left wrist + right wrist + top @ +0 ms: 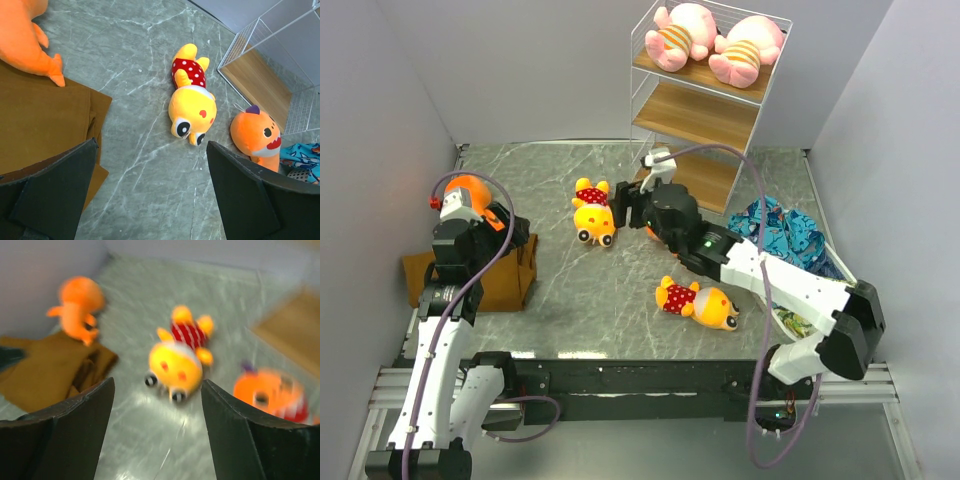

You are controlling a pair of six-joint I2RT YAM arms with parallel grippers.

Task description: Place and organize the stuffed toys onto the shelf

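The orange fish toy is below my right gripper and to its right in the top view. I need to go that way and down onto the fish toy's red mouth.
Two pink stuffed toys lie on the top board of the white wire shelf. On the table lie a yellow toy in a red dotted shirt and a second yellow one. An orange fish toy lies near the shelf's foot, and another orange one rests on the brown cloth. My right gripper is open just right of the first yellow toy, holding nothing. Beside the brown cloth, my left gripper hangs open and empty.
A brown cloth lies at the left, and a blue patterned cloth at the right beside the shelf. Grey walls close in the table on three sides. The right wrist view is blurred.
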